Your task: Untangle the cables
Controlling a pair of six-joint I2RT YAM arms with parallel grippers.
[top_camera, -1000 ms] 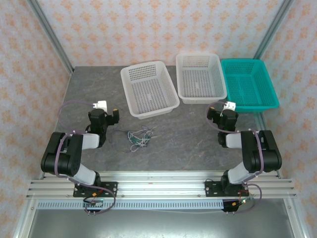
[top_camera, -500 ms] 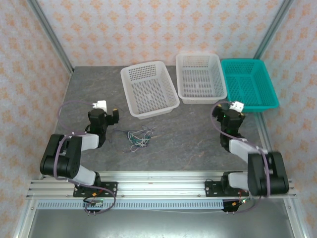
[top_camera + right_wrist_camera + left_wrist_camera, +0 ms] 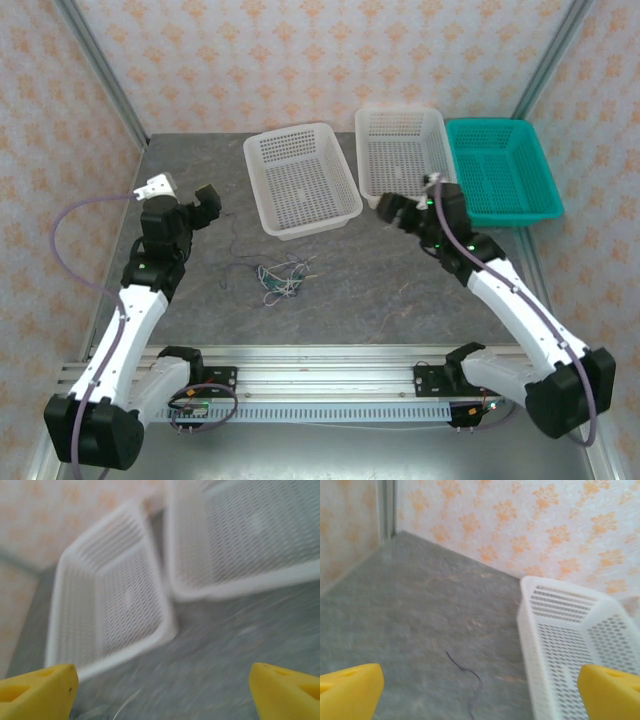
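My left gripper moves down toward the tangle next and tips its fingers down onto the purple cable's trailing strand (image 3: 471, 711), as the strand is below it on that side.
The cables (image 3: 282, 275) lie in a small tangle of dark, white and teal-green wires on the grey table, left of centre. A dark strand trails from it toward the left. My left gripper (image 3: 205, 198) hovers above the table up and left of the tangle, open and empty. In the left wrist view its yellow fingertips (image 3: 350, 689) stand wide apart, with the dark cable end (image 3: 465, 671) on the table between them. My right gripper (image 3: 389, 207) hangs open near the front of the middle basket, right of the tangle. Nothing sits between its yellow fingertips (image 3: 286, 689).
Three mesh baskets stand along the back: a white basket (image 3: 300, 180) tilted left of centre, a second white basket (image 3: 405, 155), and a teal basket (image 3: 500, 170) at the right. Patterned walls close in the table (image 3: 350, 290) on three sides.
Both arms have unfolded from their tucked poses. The left gripper rose and shifted up-left; the right gripper swung left toward the middle basket's front. The tangle has not moved.
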